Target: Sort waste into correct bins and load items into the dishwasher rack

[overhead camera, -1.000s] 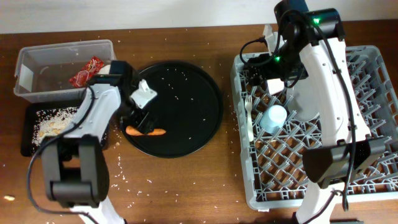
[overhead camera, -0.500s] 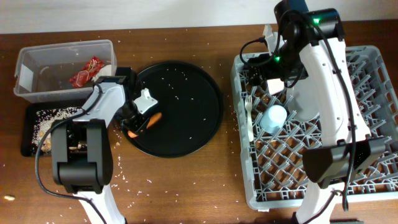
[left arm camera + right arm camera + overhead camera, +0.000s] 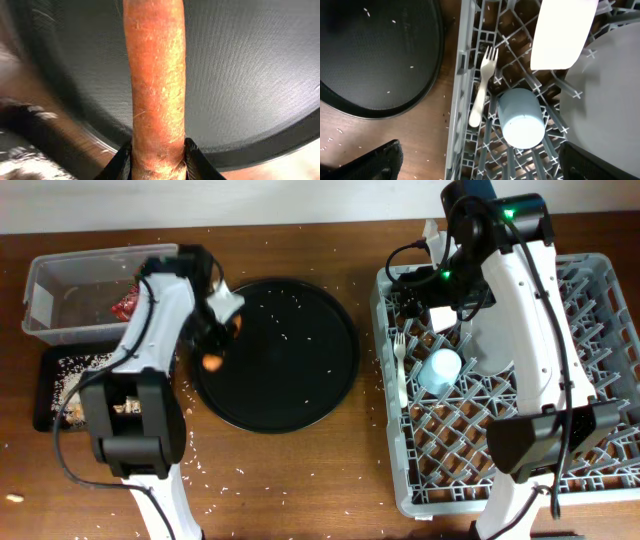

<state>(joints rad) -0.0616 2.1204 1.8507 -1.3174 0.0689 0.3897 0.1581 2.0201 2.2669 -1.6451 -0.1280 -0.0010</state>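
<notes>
The shallow black tray (image 3: 74, 376) already holds rice crumbs. I will move my left gripper to the left in the overhead view, down over the crumbs, and release the carrot (image 3: 213, 361).
My left gripper (image 3: 157, 162) is shut on the orange carrot (image 3: 156, 80), which sticks out straight ahead of the fingers. From overhead the carrot (image 3: 213, 361) hangs over the left rim of the round black tray (image 3: 290, 390), beside the clear tub (image 3: 60, 305) that holds the red wrapper (image 3: 127, 304). My right gripper (image 3: 480, 167) stands wide open over the dishwasher rack (image 3: 600, 410), with nothing between its fingers. Below it lie the white fork (image 3: 482, 85), the upturned light-blue cup (image 3: 521, 120), the grey plate (image 3: 605, 85) and a white spatula head (image 3: 564, 35).
The shallow black tray (image 3: 50, 360) with rice crumbs sits in front of the tub at the left. Rice grains are scattered on the round tray and the wooden table (image 3: 300, 480). The right arm (image 3: 530, 310) covers much of the rack's middle.
The left gripper shut on the carrot, lifted it off the round tray and swung it up and left toward the tub. The right arm has not moved.
</notes>
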